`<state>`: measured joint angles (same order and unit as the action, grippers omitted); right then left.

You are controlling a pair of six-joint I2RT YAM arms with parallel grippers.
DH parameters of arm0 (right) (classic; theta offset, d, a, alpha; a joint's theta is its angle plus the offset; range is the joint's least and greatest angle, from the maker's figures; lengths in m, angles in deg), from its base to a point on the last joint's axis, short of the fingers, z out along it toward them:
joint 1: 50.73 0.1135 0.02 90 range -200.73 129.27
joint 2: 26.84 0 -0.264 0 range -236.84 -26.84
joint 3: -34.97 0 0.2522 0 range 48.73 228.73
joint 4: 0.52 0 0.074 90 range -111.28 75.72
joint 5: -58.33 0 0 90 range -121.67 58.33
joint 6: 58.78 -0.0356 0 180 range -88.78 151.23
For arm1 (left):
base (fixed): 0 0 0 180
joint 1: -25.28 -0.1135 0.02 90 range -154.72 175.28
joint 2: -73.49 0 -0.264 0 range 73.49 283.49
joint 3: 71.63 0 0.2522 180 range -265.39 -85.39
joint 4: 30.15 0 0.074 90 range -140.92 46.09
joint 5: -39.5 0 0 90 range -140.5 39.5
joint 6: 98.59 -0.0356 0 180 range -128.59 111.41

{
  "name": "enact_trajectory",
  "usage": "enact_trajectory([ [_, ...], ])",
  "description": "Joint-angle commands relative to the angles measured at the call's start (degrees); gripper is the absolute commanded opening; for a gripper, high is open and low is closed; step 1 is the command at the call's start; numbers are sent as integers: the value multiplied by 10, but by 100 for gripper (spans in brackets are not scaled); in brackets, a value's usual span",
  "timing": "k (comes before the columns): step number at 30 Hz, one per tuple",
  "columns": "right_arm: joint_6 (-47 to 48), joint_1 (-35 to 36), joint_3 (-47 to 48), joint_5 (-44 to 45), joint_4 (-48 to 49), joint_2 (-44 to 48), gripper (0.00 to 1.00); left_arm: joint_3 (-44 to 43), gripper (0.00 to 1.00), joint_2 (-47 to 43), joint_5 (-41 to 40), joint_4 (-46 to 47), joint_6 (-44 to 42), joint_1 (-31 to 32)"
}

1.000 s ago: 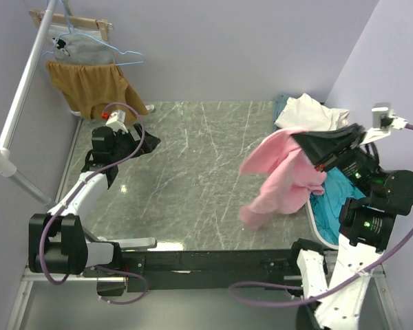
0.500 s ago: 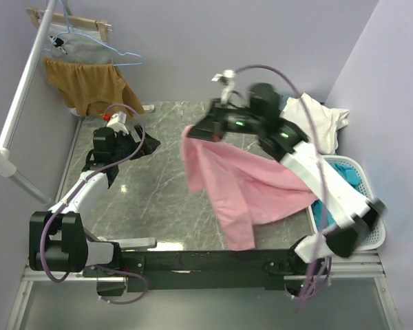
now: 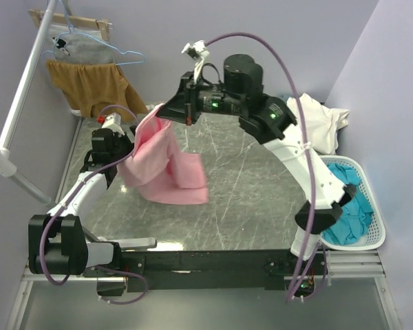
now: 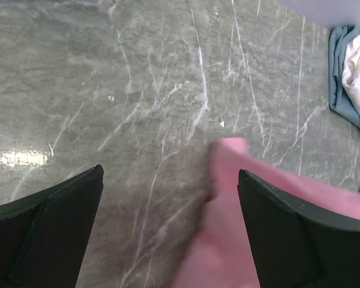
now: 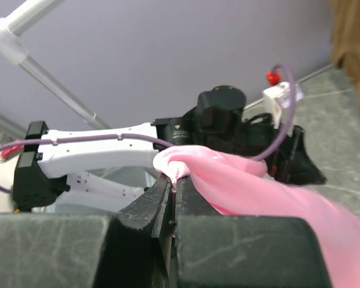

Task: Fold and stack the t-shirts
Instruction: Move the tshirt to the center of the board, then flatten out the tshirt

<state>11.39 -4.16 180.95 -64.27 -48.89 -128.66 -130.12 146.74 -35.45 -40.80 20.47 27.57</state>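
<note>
The robot's left gripper has mostly bare marble between its fingers, so next it will move toward the right in the top view and down onto the light pink t-shirt's edge (image 4: 219, 180).
My right gripper (image 3: 166, 114) is stretched across to the far left of the table and is shut on a bunched edge of the light pink t-shirt (image 3: 166, 168). The shirt hangs from it, its lower part lying on the marble. In the right wrist view the jaws (image 5: 175, 180) pinch a pink fold (image 5: 252, 183). My left gripper (image 4: 169, 173) is open just above the table. The pink cloth (image 4: 228, 240) lies under it, towards its right finger (image 4: 294, 234). The shirt hides those fingers in the top view. A cream-white t-shirt (image 3: 320, 122) is heaped at the back right, over a grey-blue one (image 4: 339, 78).
A white basket (image 3: 373, 237) at the right edge holds teal t-shirts (image 3: 347, 206). At the back left, a mustard-brown garment (image 3: 89, 86) and a grey one (image 3: 82, 48) hang on hangers from a white rail (image 3: 24, 79). Walls close in behind and on both sides.
The right arm has swung from the basket side across the table to the far left, carrying the pink t-shirt up to the left gripper. The left arm has stayed still and open.
</note>
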Motion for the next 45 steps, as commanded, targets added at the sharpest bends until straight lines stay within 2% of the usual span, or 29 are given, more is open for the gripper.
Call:
enact_trajectory([
  [1, 20, 1, -72, 115, 14, 78, 0, -10, 99, -31, -25, -5, 0, -3],
  [2, 14, -1, -162, 161, 23, 127, 0, -10, 99, -34, -39, -9, -3, -3],
  [3, 1, -2, -207, 283, 30, 150, 0, -9, 99, -40, -45, -13, -7, -3],
  [4, -12, -2, -253, 344, 34, 176, 0, -9, 99, -44, -51, -23, -15, -4],
  [5, -26, -3, -349, 409, 36, 224, 0, -10, 99, -46, -55, -29, -20, -4],
  [7, -84, -27, -452, 497, 45, 274, 0, -11, 99, -51, -56, -29, -32, -4],
  [8, -108, -40, -550, 504, 47, 316, 0, -7, 99, -53, -49, -29, -32, -4],
  [10, -163, -78, -674, 518, 53, 348, 0, 4, 99, -54, -13, -14, -24, -5],
  [14, -227, -132, -781, 551, 39, 379, 0, 13, 100, -35, 37, 13, -9, -5],
  [19, -237, -171, -807, 569, 48, 366, 0, 30, 99, 3, 80, 37, -7, -4],
  [23, -235, -180, -809, 570, 60, 330, 0, 18, 99, 50, 66, 14, -23, -1],
  [33, -218, -181, -823, 511, 116, 293, 0, -30, 99, 252, 38, 13, -35, 41],
  [42, -206, -180, -827, 507, 125, 278, 0, -60, 99, 288, 5, 0, -36, 77],
  [44, -204, -181, -829, 508, 126, 277, 0, -66, 93, 294, 15, -4, -36, 79],
  [45, -205, -181, -830, 509, 127, 277, 0, -67, 71, 299, 16, -5, -35, 79],
])
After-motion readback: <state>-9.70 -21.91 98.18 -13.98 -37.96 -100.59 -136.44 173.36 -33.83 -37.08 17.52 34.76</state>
